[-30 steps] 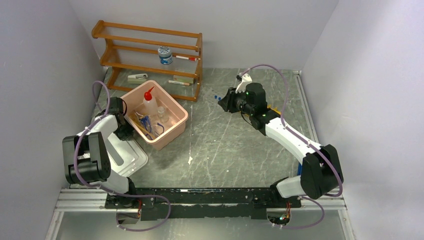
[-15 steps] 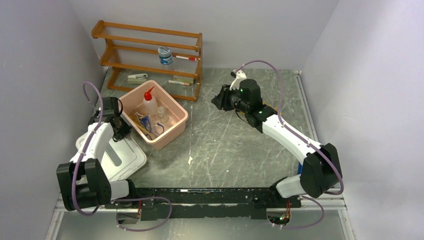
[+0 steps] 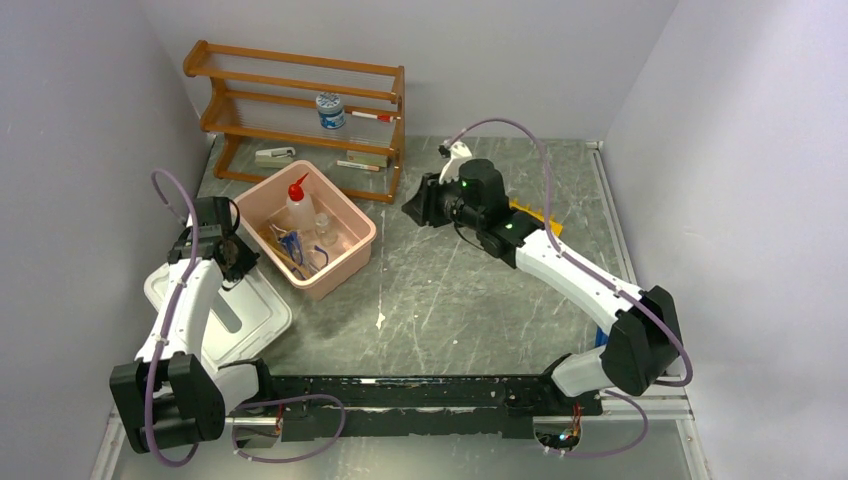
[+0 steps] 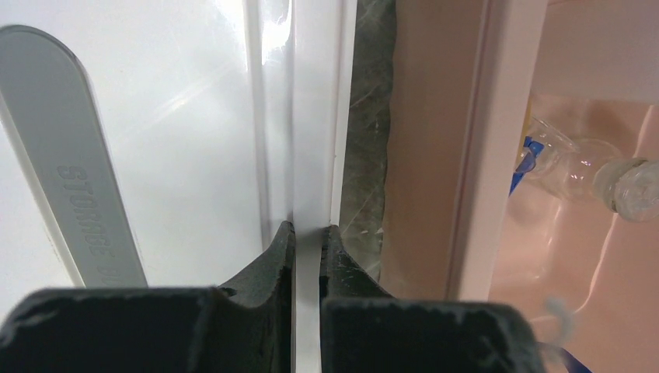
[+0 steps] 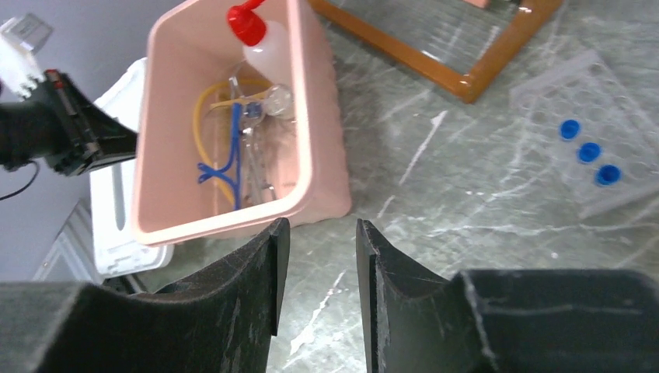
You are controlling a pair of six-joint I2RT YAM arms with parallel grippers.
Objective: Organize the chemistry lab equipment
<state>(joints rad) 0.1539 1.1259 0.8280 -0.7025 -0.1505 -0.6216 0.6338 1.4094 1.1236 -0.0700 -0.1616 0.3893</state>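
Observation:
I need to lift the white lid with my left gripper next, carry it across to the bin's uncovered top, to the right in the top view, and release it there.
A pink bin (image 3: 355,250) holds the red-nozzled squeeze bottle (image 3: 297,205), blue-framed goggles (image 5: 225,155), amber tubing (image 5: 203,109) and small glassware (image 4: 583,167). My left gripper (image 4: 308,231) is shut on the raised rim of the white lid (image 4: 179,116), which it is lifting beside the bin's left wall. My right gripper (image 5: 319,233) hangs open over the bare table, right of the bin, with nothing between its fingers. Behind it stands a holed rack (image 5: 575,116) with three blue-capped tubes (image 5: 588,151); a separate yellow object (image 3: 532,216) shows past the right arm.
A wooden shelf (image 3: 300,110) stands at the back left with a capped jar (image 3: 330,110) and a few small items on it. Grey walls close in both sides. The marbled table (image 3: 450,300) stretches between the bin and the right arm.
My right gripper has swung left toward the bin and opened a little wider. The left arm has stretched out and straightened, with its gripper staying on the lid's rim by the bin.

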